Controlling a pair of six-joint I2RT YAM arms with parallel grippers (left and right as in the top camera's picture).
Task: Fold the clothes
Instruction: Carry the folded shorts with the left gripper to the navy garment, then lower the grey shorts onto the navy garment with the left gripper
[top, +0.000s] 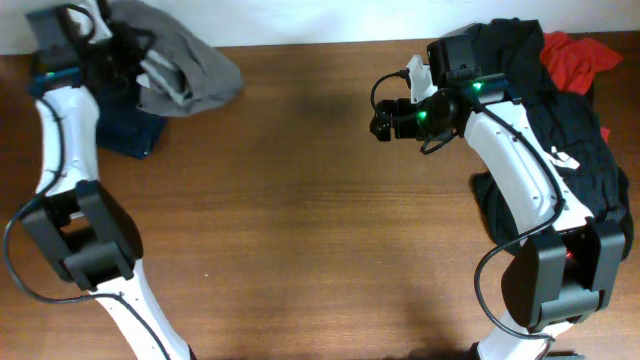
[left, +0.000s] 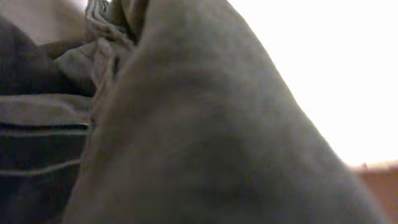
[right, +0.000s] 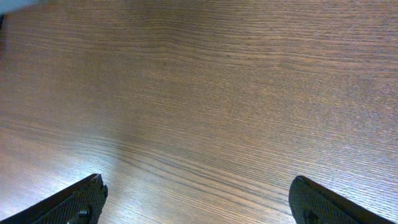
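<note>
I should swing my left gripper to the left in the overhead view first, then lower it to get onto the dark blue garment (top: 124, 122) (left: 38, 151) beneath the held shorts.
The clothes, a pair of grey shorts (top: 190, 65), are held up over the table's far left corner. My left gripper (top: 128, 52) is buried in their near edge, and the cloth hangs from it in a bunch, so it is shut on the shorts. In the left wrist view grey fabric (left: 205, 137) fills nearly everything and hides the fingers. My right gripper (top: 381, 124) hovers over bare wood right of the table's middle. It is open, its two black fingertips (right: 74, 202) far apart with nothing between them.
A dark blue garment (top: 135, 132) lies under the left arm beside the shorts. A heap of black clothes (top: 560, 110) and a red garment (top: 578, 55) sit at the right edge behind the right arm. The wooden table (top: 300, 220) spans the middle.
</note>
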